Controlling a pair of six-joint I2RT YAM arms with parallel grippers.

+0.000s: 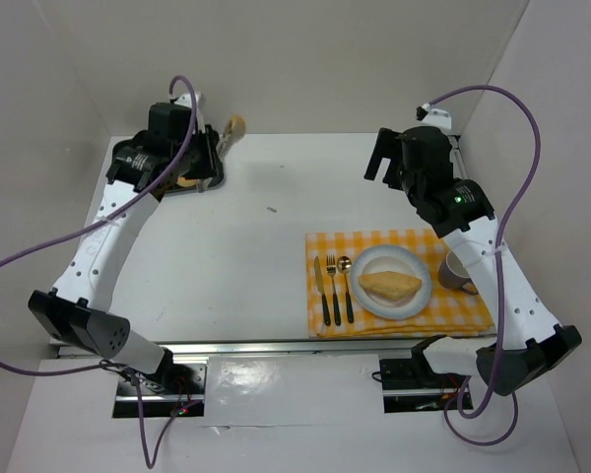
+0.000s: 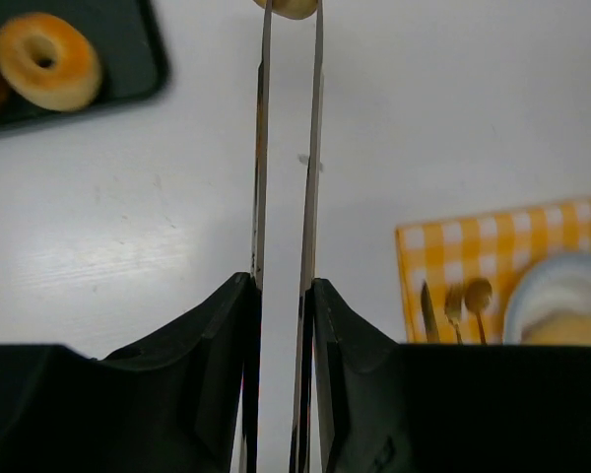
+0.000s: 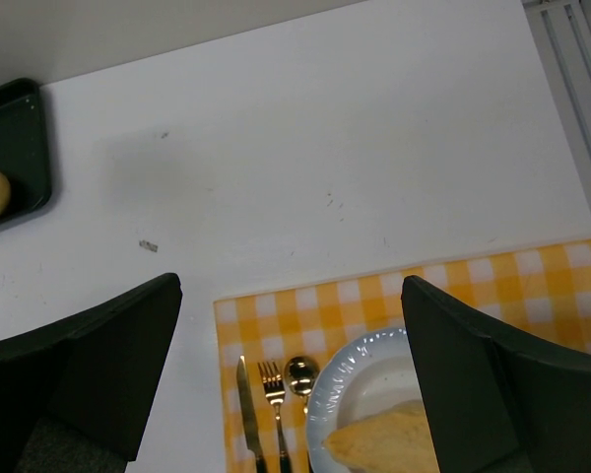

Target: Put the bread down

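The plate's bare far side lies below the robot's left gripper and to its right in the top view, so the left gripper will swing down and back toward that side next.
My left gripper (image 1: 205, 150) (image 2: 281, 288) is shut on a pair of metal tongs (image 2: 261, 148). The tongs reach out past the back left of the table and pinch a small piece of bread (image 1: 235, 126) (image 2: 292, 7) at their tips, held in the air. A white plate (image 1: 420, 266) (image 3: 374, 370) on the yellow checked placemat (image 1: 404, 243) (image 3: 305, 310) holds a flat golden bread (image 1: 389, 286) (image 3: 394, 443). My right gripper (image 1: 392, 158) (image 3: 291, 374) is open and empty, above the table behind the placemat.
A black tray (image 1: 199, 185) (image 2: 128, 44) (image 3: 20, 138) at the back left holds a ring doughnut (image 2: 47, 61). A knife (image 1: 325, 291), fork (image 1: 335, 286) and spoon (image 1: 346, 281) lie left of the plate. A mug (image 1: 457, 273) stands on its right.
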